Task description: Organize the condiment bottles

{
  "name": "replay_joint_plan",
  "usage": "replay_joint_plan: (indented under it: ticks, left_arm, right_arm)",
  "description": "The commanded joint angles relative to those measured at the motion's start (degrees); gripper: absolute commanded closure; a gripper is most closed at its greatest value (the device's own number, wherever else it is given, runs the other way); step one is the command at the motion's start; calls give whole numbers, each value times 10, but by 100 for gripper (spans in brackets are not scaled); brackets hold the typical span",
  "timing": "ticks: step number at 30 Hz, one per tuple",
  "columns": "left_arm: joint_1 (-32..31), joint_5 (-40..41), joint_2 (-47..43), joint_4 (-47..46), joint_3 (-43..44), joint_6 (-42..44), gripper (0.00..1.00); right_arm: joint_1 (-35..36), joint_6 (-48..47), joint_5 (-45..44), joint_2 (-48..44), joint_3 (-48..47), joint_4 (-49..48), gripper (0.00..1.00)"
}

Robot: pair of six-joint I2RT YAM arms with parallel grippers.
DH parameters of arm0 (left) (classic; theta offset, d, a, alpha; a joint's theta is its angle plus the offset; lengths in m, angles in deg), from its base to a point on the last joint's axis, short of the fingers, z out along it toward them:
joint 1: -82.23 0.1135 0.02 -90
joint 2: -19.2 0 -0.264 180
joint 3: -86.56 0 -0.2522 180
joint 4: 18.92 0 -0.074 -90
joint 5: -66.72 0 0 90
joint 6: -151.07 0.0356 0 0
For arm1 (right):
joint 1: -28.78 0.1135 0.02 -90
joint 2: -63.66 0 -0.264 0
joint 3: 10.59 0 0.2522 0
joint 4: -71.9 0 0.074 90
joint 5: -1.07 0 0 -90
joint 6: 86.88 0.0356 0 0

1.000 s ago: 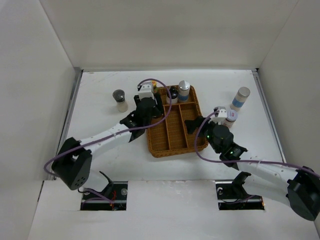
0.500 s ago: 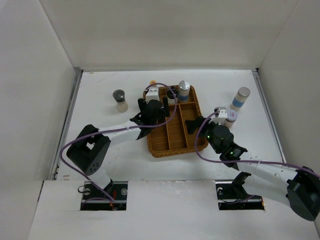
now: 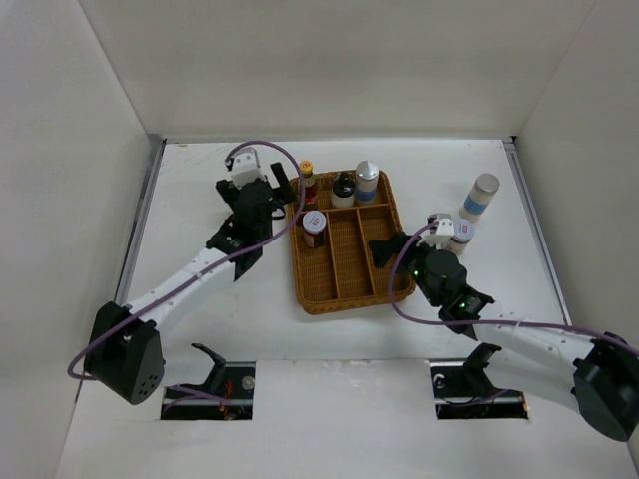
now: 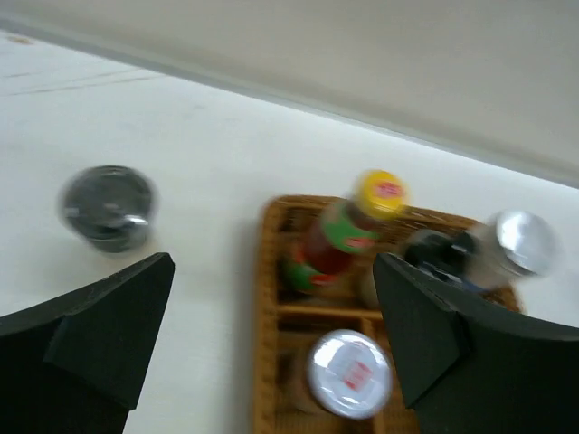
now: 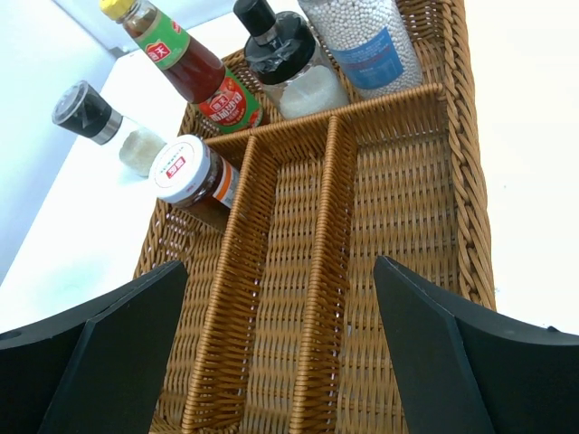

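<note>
My left gripper shifts to the left in its wrist view next and descends open around its black lid [image 4: 108,201], since the small shaker stands below and that way.
The wicker tray [image 3: 371,281] holds several condiment bottles: a yellow-capped red-green bottle [image 3: 307,181], a dark bottle [image 3: 344,188] and a silver-capped white bottle [image 3: 367,182] along its far row, plus a white-lidded jar [image 3: 315,227] in its left compartment. My left gripper [image 3: 284,186] hovers open just left of the tray's far corner, holding nothing. In its wrist view the jar [image 4: 348,372] lies below, and the black-lidded shaker [image 4: 107,206] stands on the table to the left. My right gripper [image 3: 385,249] is open over the tray's right side [image 5: 398,199], empty.
A white cylinder with a blue band [image 3: 480,197] and a small white-lidded jar [image 3: 460,233] stand on the table right of the tray. The left arm hides the shaker in the top view. White walls enclose the table on three sides.
The left gripper opened and left the white-lidded jar in the tray's left compartment, then drew back toward the far left. The right arm stayed put.
</note>
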State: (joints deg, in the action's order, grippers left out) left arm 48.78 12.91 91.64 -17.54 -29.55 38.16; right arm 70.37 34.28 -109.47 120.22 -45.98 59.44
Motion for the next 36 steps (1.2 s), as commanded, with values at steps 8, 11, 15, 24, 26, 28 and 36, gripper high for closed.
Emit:
replay_joint_plan:
  ticks: [8, 11, 15, 24, 26, 28, 36]
  left_arm:
    - [151, -60, 126, 80, 97, 3, 4]
    - [164, -81, 163, 83, 126, 7, 4]
    - [178, -77, 196, 80, 142, 9, 4]
    - [186, -40, 214, 80, 140, 17, 9]
    - [185, -22, 194, 62, 117, 13, 9]
    - [184, -21, 184, 47, 103, 15, 8]
    - [193, -35, 241, 54, 146, 20, 16]
  right_arm:
    - [1, -3, 4, -7, -7, -30, 6]
    - [1, 1, 7, -6, -3, -33, 6]
    - [5, -4, 6, -4, -8, -33, 6]
    - [5, 1, 15, 6, -10, -31, 5]
    - [6, -5, 9, 3, -11, -30, 5]
    - [6, -4, 8, 4, -9, -35, 5]
    - [6, -3, 15, 10, -11, -33, 5]
